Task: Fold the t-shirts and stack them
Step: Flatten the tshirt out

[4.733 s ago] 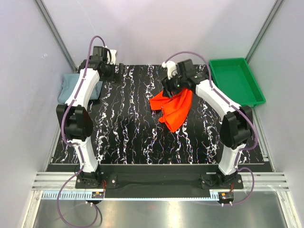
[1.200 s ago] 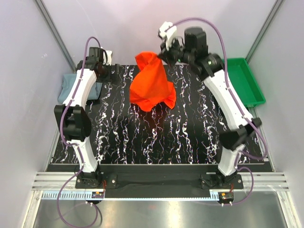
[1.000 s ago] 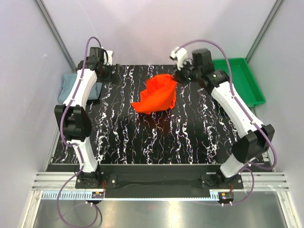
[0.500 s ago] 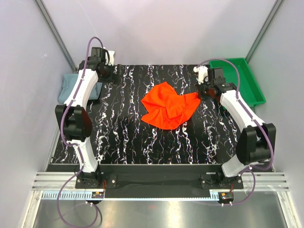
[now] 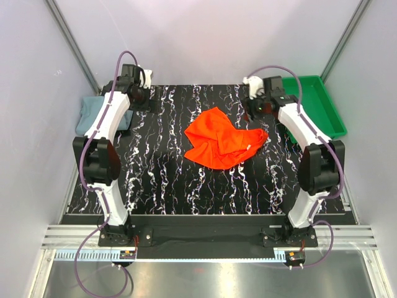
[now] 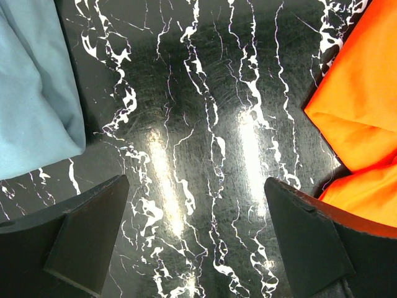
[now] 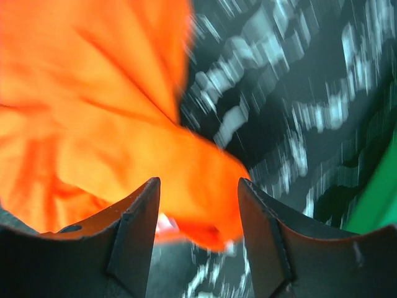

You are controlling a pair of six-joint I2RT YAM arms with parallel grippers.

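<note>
I need to move my right gripper over the shirt and down onto the top edge of the shirt's flap next, because that edge is below, to the gripper's left in the top view.
The orange-red t-shirt [image 5: 222, 139] lies loosely spread and wrinkled on the black marbled table, right of centre. It also shows in the left wrist view [image 6: 360, 118] and, blurred, in the right wrist view [image 7: 111, 124]. The grey-blue t-shirt [image 5: 93, 115] lies neatly folded at the table's far left edge, partly under the left arm, and shows in the left wrist view [image 6: 31, 93]. My right gripper [image 5: 250, 109] is open and empty above the orange shirt's right corner. My left gripper [image 5: 147, 98] is open and empty at the back left, over bare table.
A green plastic tray [image 5: 308, 105] stands at the back right, beside the right arm. The black marbled table [image 5: 167, 180] ends at a metal rail near the arm bases. Grey walls close in both sides.
The right gripper carried the orange shirt up, swung it down onto the table, then let go, rose and moved a little to the left. The shirt now lies spread. The left arm barely moved.
</note>
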